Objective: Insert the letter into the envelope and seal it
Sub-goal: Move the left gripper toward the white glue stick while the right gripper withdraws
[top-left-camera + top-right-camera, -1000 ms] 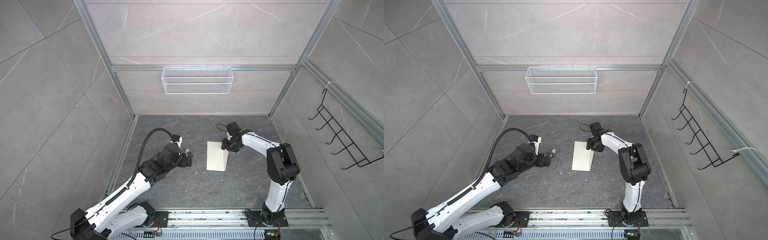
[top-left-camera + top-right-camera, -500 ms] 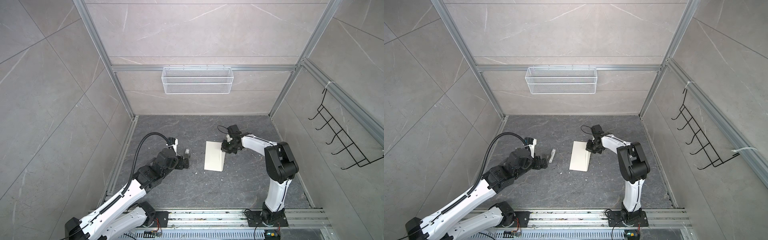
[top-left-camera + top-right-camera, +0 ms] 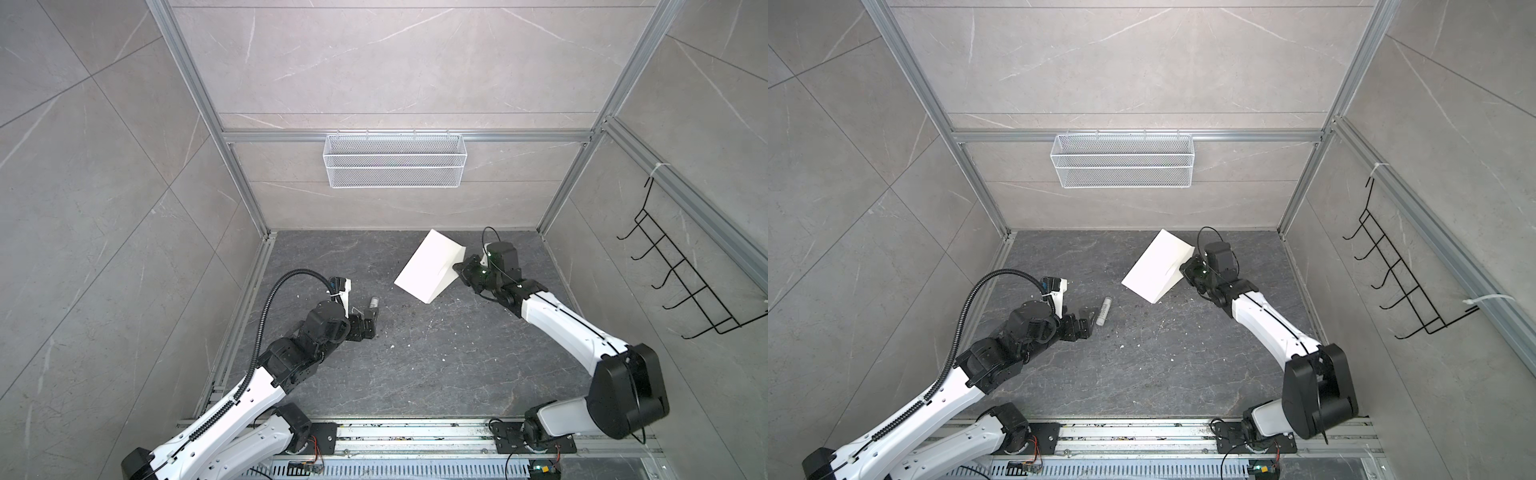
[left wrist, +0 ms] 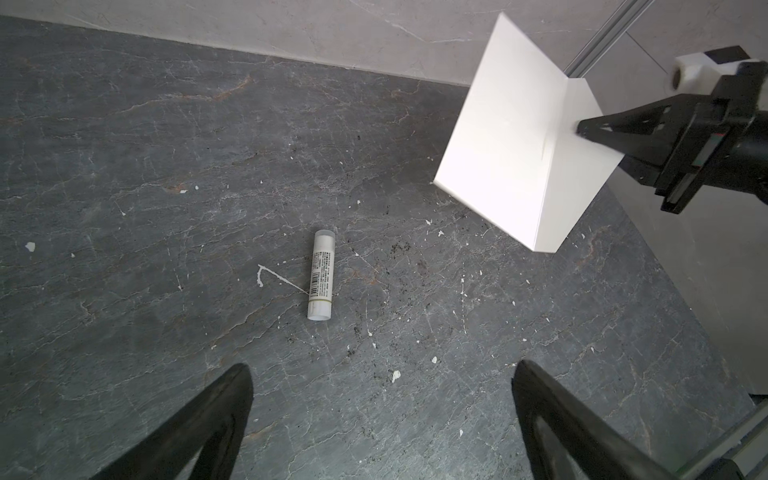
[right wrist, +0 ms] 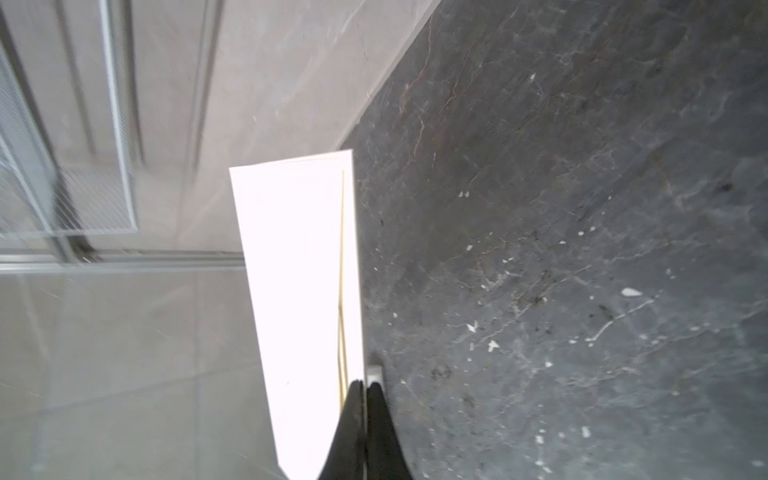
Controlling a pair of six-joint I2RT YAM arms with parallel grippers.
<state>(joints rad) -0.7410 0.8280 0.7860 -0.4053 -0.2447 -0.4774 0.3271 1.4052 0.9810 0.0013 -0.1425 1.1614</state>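
My right gripper lays the envelope down and back on the open floor (image 3: 429, 310) beside the glue stick and releases the flap's edge next, since the envelope hangs tilted.
In both top views the cream-white envelope (image 3: 428, 266) (image 3: 1156, 266) hangs tilted above the dark floor toward the back right, its flap bent along the fold. My right gripper (image 3: 457, 268) (image 3: 1183, 268) is shut on the flap's edge, and the left wrist view shows that grip (image 4: 579, 126) on the envelope (image 4: 511, 137). In the right wrist view the jaws (image 5: 365, 386) pinch the envelope (image 5: 295, 270), and a thin tan line runs beside its fold. The letter is hidden. My left gripper (image 3: 368, 320) (image 3: 1086, 322) (image 4: 380, 370) stands open and empty, well above the floor on the left.
A small white glue stick (image 3: 374, 302) (image 3: 1104, 311) (image 4: 321, 274) lies on the floor just beyond the left fingertips. A wire basket (image 3: 395, 166) hangs on the back wall. A black hook rack (image 3: 681, 282) sits on the right wall. White flecks dot the floor.
The right gripper closed on the envelope and lifted it off the floor, up and toward the back right, tilting it. The left gripper drew back a little from the glue stick.
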